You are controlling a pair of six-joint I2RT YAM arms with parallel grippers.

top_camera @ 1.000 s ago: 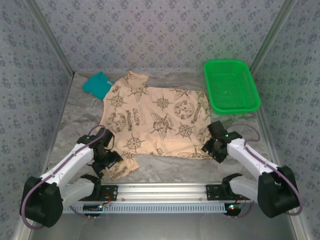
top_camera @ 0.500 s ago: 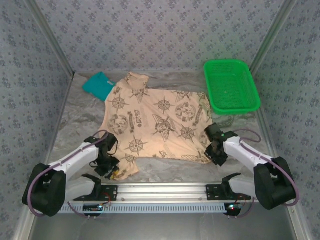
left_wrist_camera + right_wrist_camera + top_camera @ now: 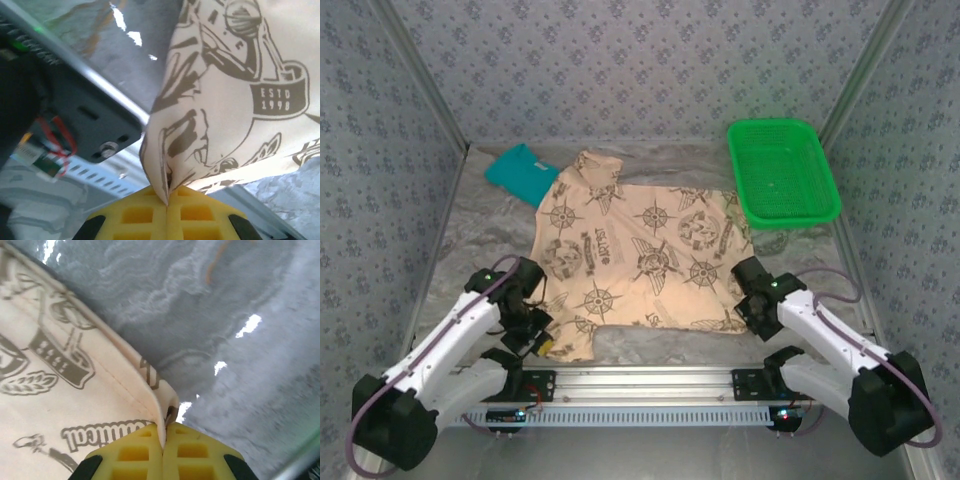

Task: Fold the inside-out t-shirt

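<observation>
The left gripper lifts the t-shirt's corner outward next onto the nearest round print (image 3: pixel 563 258), which lies outward of it, and lets go, since this cloth sticks out past the t-shirt's side.
The right-side-out t-shirt (image 3: pixel 640 250), peach-beige with dark compass and nautical prints, lies spread across the middle of the table. My left gripper (image 3: pixel 532 322) is shut on the shirt's near-left corner; in the left wrist view a fold of printed cloth (image 3: pixel 210 100) rises from between the yellow pads (image 3: pixel 145 215). My right gripper (image 3: pixel 752 300) is shut on the near-right hem; in the right wrist view the stitched edge (image 3: pixel 130 385) runs into the closed yellow pads (image 3: pixel 140 455). Both corners are lifted slightly off the table.
A plain teal folded shirt (image 3: pixel 523 172) lies at the back left, touching the t-shirt's sleeve. A green plastic basket (image 3: pixel 782 170) stands at the back right. Patterned walls close in three sides. The aluminium rail (image 3: pixel 640 385) with the arm bases runs along the near edge.
Both grippers closed on the shirt's near corners. The left arm drew back toward the near edge, and the shirt slid the same way and slightly to the right.
</observation>
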